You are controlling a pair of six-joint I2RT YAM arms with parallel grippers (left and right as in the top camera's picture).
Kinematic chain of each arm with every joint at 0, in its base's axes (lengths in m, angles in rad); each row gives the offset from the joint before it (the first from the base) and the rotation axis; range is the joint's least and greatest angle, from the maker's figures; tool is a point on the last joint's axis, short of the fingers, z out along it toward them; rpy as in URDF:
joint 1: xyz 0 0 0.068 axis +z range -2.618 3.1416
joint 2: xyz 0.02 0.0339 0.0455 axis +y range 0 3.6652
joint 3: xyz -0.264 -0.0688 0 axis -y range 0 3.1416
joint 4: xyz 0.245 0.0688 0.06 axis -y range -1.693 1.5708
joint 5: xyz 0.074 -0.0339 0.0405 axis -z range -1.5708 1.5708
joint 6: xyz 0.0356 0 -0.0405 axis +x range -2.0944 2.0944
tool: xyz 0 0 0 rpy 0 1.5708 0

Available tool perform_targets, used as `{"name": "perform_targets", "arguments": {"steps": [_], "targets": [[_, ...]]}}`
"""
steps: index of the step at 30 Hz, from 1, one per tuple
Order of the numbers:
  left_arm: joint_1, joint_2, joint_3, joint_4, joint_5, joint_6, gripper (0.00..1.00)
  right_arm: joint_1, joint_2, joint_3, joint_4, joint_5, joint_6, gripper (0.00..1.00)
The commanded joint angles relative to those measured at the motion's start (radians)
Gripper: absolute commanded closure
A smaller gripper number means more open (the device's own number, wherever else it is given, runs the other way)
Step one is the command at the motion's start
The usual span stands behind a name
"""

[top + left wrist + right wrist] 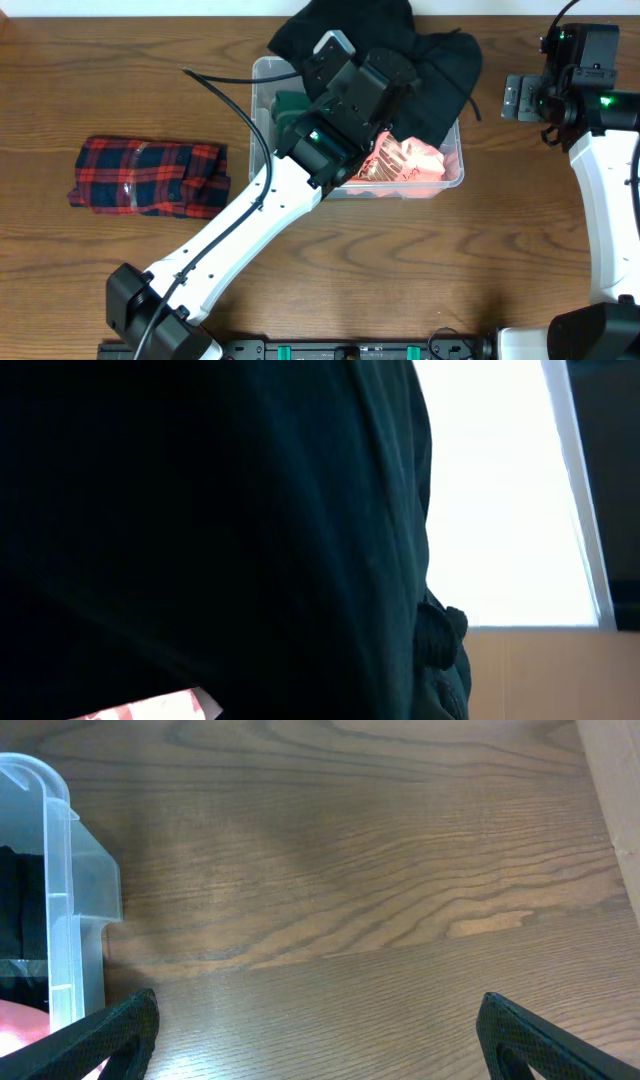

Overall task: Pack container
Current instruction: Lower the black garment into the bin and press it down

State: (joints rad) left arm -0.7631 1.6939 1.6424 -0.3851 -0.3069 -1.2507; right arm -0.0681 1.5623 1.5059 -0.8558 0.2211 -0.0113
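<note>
My left gripper holds the black garment, which still hangs past the container's back rim. Next I will move my left gripper down into the container by the striped cloth and let go of the garment.
The clear plastic container stands at the middle back of the table, and its corner shows in the right wrist view. Inside lie a pink and white striped cloth and something green. A black garment drapes over the container's back rim and right part. My left gripper is over the container and buried in that garment. Dark cloth fills the left wrist view and hides the fingers, so it looks shut on the garment. My right gripper stands wide open over bare wood, right of the container.
A folded red and blue plaid shirt lies on the table to the left of the container. The right arm's forearm runs along the right edge. The table's back edge lies just behind the container.
</note>
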Motion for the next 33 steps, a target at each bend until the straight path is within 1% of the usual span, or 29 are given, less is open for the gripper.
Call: {"name": "perform_targets", "arguments": {"steps": [1, 4, 5, 10, 16, 23, 28, 33], "targets": [[-0.002, -0.018, 0.011, 0.039, -0.022, 0.047, 0.94, -0.006, 0.005, -0.002, -0.001, 0.007, -0.001, 0.01], [-0.002, -0.014, 0.011, 0.038, -0.047, 0.034, 0.94, -0.006, 0.005, -0.002, -0.001, 0.007, -0.001, 0.01], [-0.002, -0.01, 0.01, 0.034, -0.062, 0.008, 0.94, -0.006, 0.005, -0.002, -0.001, 0.007, -0.001, 0.01], [-0.002, 0.05, 0.01, 0.036, -0.144, -0.204, 0.94, -0.006, 0.005, -0.002, -0.001, 0.007, -0.001, 0.01], [-0.001, 0.129, 0.01, 0.036, -0.247, -0.401, 0.94, -0.006, 0.005, -0.002, -0.001, 0.007, -0.001, 0.01], [-0.001, 0.164, 0.01, 0.024, -0.289, -0.519, 0.94, -0.006, 0.005, -0.002, -0.001, 0.007, -0.001, 0.01], [-0.001, 0.191, 0.01, 0.0, -0.341, -0.575, 0.94, -0.006, 0.005, -0.002, -0.001, 0.007, -0.001, 0.01], [0.001, 0.22, 0.01, -0.033, -0.341, -0.629, 0.94, -0.006, 0.005, -0.002, -0.001, 0.007, -0.001, 0.01]]}}
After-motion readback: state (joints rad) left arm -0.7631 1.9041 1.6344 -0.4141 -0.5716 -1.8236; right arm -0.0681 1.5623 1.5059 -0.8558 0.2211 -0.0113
